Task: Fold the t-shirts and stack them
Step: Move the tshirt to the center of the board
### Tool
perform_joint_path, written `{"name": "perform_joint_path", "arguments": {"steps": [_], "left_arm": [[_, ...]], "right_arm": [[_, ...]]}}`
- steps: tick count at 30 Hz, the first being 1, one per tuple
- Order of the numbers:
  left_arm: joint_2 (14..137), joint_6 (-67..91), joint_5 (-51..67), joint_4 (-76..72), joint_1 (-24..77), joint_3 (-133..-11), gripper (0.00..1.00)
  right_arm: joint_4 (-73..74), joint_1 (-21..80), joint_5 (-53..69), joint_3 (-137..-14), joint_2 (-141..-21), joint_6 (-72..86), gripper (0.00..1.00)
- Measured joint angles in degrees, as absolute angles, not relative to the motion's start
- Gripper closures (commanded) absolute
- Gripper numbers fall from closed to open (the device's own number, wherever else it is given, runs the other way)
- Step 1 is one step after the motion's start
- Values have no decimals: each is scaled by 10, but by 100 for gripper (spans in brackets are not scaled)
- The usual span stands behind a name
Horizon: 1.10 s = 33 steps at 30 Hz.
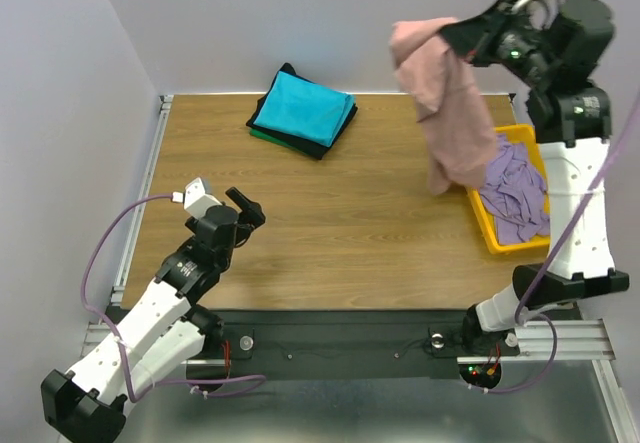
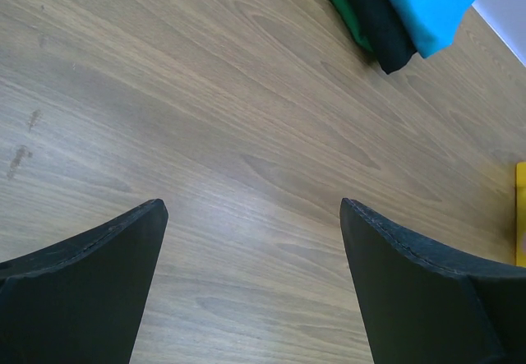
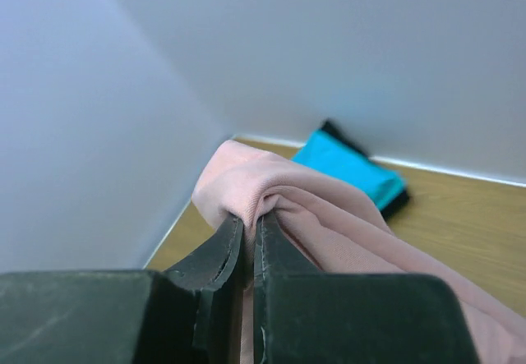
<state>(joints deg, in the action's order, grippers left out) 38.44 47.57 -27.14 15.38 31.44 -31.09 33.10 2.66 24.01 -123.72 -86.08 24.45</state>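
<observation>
The dusty-pink t-shirt (image 1: pixel 450 113) goes down with my right gripper to the bare wood beside the yellow tray next and gets released there, since clear tabletop gives it room.
My right gripper (image 1: pixel 450 35) is raised high at the back right and is shut on the dusty-pink t-shirt (image 1: pixel 450 113), which hangs down in a long bunch over the table. In the right wrist view the pink cloth (image 3: pixel 329 224) is pinched between the jaws of the right gripper (image 3: pixel 251 220). A folded stack with the turquoise t-shirt (image 1: pixel 302 106) on top of black and green ones lies at the back centre. A crumpled lavender t-shirt (image 1: pixel 515 193) lies in the yellow tray (image 1: pixel 480 225). My left gripper (image 1: pixel 245 206) is open and empty over bare wood at the left.
The yellow tray stands at the table's right edge. Grey walls close in the back and left. In the left wrist view the folded stack (image 2: pixel 403 11) is at the upper right and a sliver of the tray (image 2: pixel 520 216) at the right edge.
</observation>
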Motion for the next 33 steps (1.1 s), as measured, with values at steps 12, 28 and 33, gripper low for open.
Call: {"name": "perform_joint_path", "arguments": {"steps": [12, 28, 33], "left_arm": [[340, 495, -263, 166, 314, -306, 2], [279, 586, -297, 237, 314, -289, 1], [343, 575, -279, 218, 314, -272, 2]], "right_arm": [[352, 345, 242, -1325, -1033, 218, 100], [329, 227, -159, -686, -840, 277, 0], [344, 217, -210, -616, -830, 287, 0]]}}
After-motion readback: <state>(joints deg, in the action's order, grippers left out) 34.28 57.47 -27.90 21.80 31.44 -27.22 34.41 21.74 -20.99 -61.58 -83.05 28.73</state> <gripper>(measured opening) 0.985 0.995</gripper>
